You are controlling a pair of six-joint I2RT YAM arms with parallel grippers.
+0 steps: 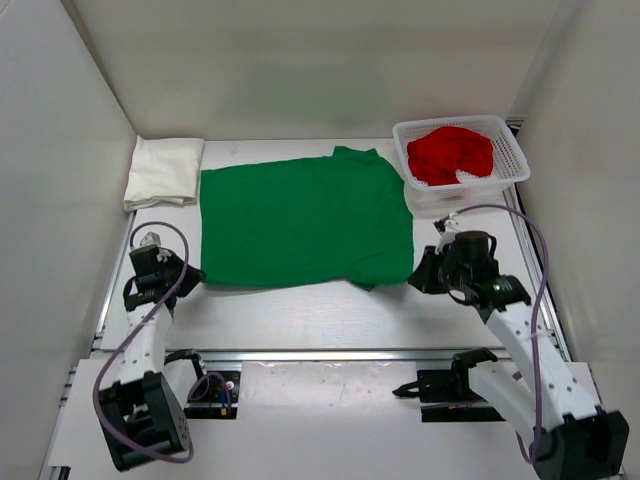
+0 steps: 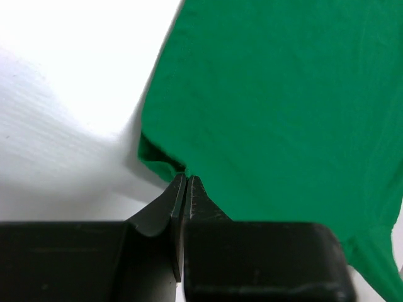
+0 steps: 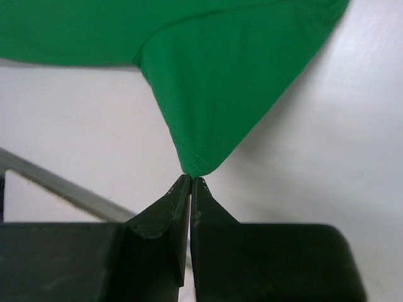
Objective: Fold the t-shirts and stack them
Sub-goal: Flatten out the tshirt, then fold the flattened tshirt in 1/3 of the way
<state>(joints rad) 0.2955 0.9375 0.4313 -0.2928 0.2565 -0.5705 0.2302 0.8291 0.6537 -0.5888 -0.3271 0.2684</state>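
Note:
My left gripper should move the hem outward and release it on top of the shirt's side edge [image 1: 206,240] [image 2: 167,78], which is outward of the gripper, because the cloth lies flat there.
The green t-shirt [image 1: 300,215] lies spread flat in the middle of the table. My left gripper [image 1: 192,272] is at its near-left corner, shut, its tips pinching the bunched hem [image 2: 160,162] there. My right gripper [image 1: 414,276] is at the shirt's near-right corner, shut on the pointed tip of cloth [image 3: 196,165], which is drawn up to the jaws. A cream-white t-shirt [image 1: 163,170] lies folded at the back left. The red t-shirt [image 1: 450,152] sits crumpled in the basket.
A white mesh basket [image 1: 516,160] stands at the back right, touching the green shirt's far-right corner. White walls close in the table on the left, the back and the right. A metal rail [image 1: 340,353] runs across the near edge.

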